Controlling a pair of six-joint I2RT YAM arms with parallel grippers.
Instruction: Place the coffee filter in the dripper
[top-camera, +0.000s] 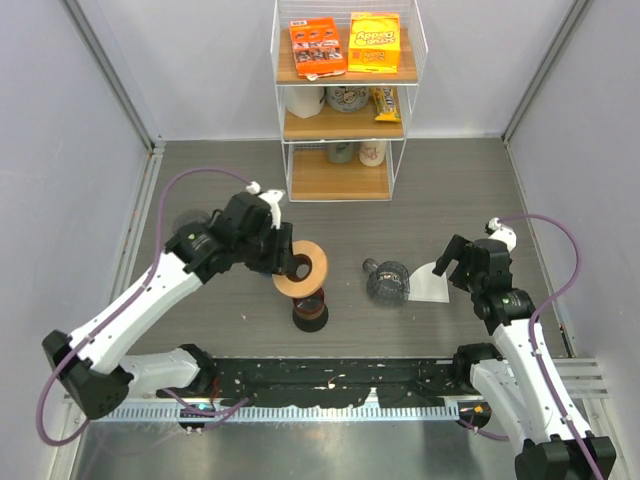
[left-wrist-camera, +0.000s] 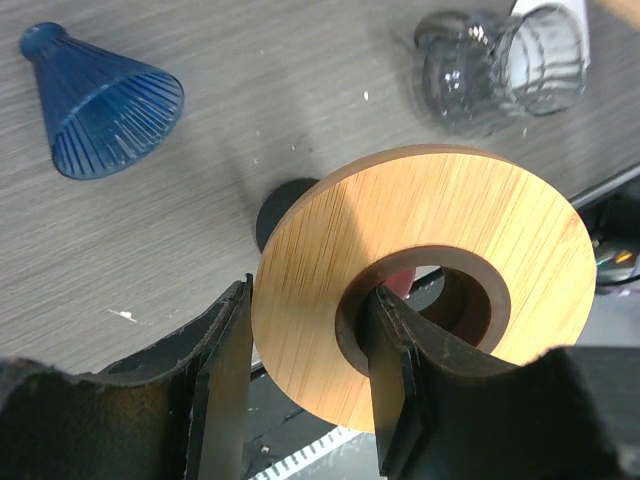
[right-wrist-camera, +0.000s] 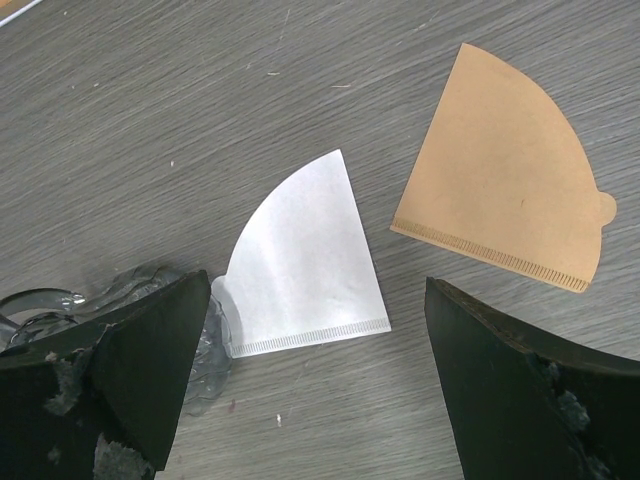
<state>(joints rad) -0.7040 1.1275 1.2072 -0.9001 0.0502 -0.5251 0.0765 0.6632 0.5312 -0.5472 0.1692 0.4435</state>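
Observation:
The wooden ring (top-camera: 300, 268) should go onto the dark round base (top-camera: 310, 315) next, so my left gripper will move down and slightly back and set it there.
A white coffee filter (right-wrist-camera: 300, 250) lies flat on the table, its corner touching a clear glass dripper (top-camera: 387, 281) that lies on its side. My right gripper (right-wrist-camera: 318, 290) hovers over the white filter (top-camera: 432, 284), open, with nothing between its fingers. A brown filter (right-wrist-camera: 510, 190) lies flat just beside the white one. My left gripper (left-wrist-camera: 312, 300) is shut on a wooden ring (left-wrist-camera: 450, 220): one finger goes through the hole and the other presses the outer edge. It holds the ring (top-camera: 300, 268) tilted above a dark round base (top-camera: 310, 315). A blue ribbed dripper (left-wrist-camera: 105, 100) lies on its side.
A white wire shelf (top-camera: 340, 110) with snack boxes, cups and jars stands at the back centre. Grey walls close in the left and right sides. A black rail (top-camera: 330, 385) runs along the near table edge between the arm bases.

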